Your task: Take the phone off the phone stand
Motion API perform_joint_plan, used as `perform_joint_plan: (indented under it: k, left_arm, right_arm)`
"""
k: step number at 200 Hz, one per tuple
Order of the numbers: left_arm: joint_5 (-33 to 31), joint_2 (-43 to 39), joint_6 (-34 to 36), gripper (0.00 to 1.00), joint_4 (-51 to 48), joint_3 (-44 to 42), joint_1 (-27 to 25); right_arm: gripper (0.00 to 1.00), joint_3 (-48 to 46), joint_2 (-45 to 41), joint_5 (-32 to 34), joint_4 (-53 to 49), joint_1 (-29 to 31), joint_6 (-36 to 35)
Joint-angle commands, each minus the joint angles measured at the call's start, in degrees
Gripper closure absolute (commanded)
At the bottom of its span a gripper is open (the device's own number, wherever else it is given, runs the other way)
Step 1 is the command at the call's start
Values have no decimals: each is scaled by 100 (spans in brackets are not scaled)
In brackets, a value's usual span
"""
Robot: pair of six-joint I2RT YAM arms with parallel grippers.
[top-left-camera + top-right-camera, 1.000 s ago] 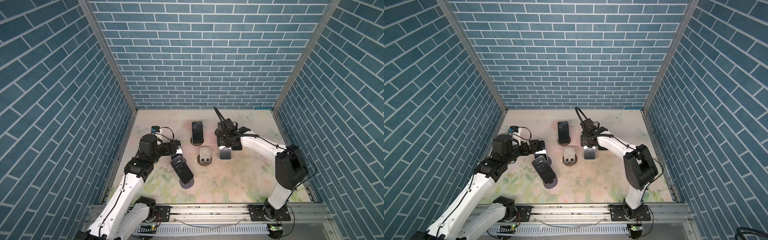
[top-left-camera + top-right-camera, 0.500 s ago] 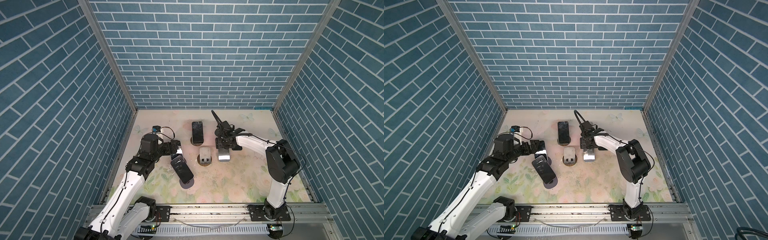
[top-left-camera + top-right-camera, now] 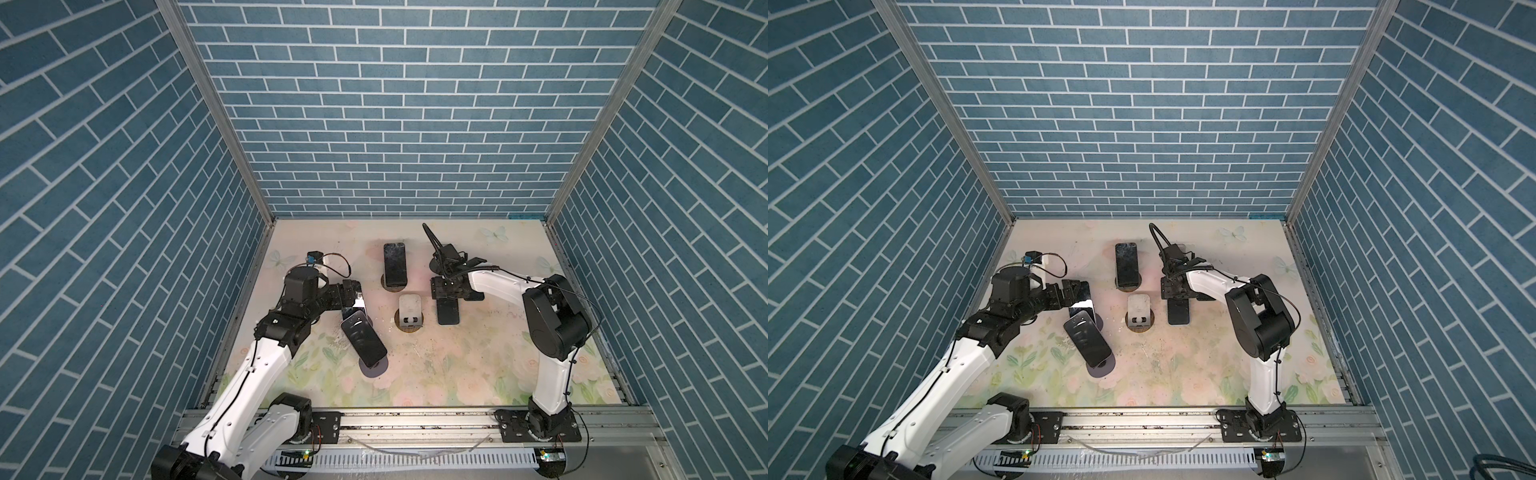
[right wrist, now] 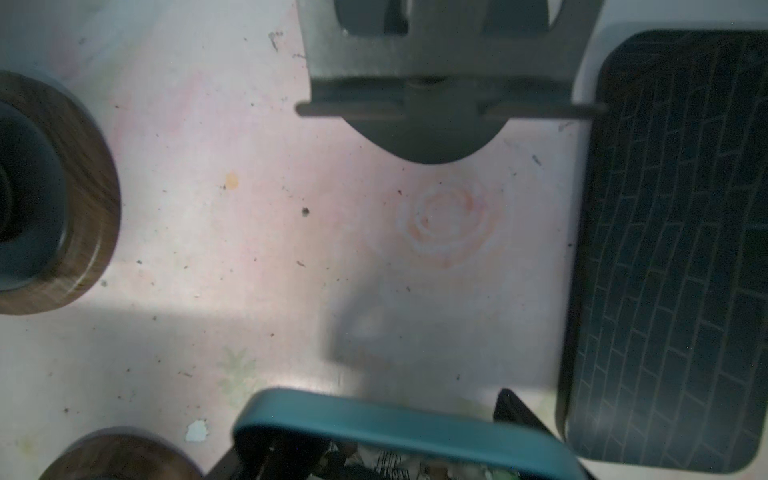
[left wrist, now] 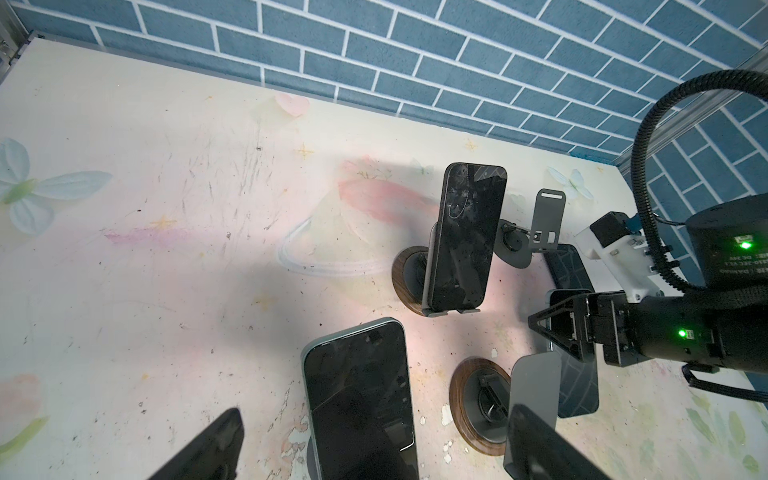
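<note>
The robot's right gripper is above bare tabletop beside the flat-lying phone, so next it will lower there, lay the sloping teal-edged phone down and release it.
My left gripper is open, its fingers wide apart on either side of the top of a dark phone that leans on a phone stand with a round base; they do not touch it. My right gripper is shut on a teal-edged phone, which slopes down just right of the empty middle phone stand. In the left wrist view that held phone hangs from the right fingers. The top views show it as a dark slab.
A third phone stands on a wood-based stand at the back. Another phone leans on a stand at the front left. A phone lies flat beside an empty grey stand. Brick walls close three sides.
The right arm's elbow has swung inward and back, and the phone in its gripper has tipped, now showing dark instead of bright. The left arm has hardly moved.
</note>
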Motion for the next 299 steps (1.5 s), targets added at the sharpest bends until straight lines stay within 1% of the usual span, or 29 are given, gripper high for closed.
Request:
perform_joint_plan:
  k: [1,53,108,147,176,247,299]
  left_arm:
    - [55,29,52,0,94,116,-35]
    - [47,42,35,0,119,73,-35]
    - [77,92,26,0,160,63,-35]
    - [91,100,30,0,163,37,-35]
    - [83,93,31,0,163,32,-35]
    - [91,94,20,0,180,10,-35]
    - [96,93,31,0,181,-7,-35]
  right_arm:
    - [45,119,205,119,-10,-20,-105]
    - [42,182,346,135,-62,-20,-105]
    - [40,217,440,189,-148,-21,59]
    - [36,234,504,213,-209,-20,140]
    - [35,226,495,277,-263,-21,159]
    - [31,391,562,529,-688,-20,216]
    - [27,518,677,536,-813,-15,299]
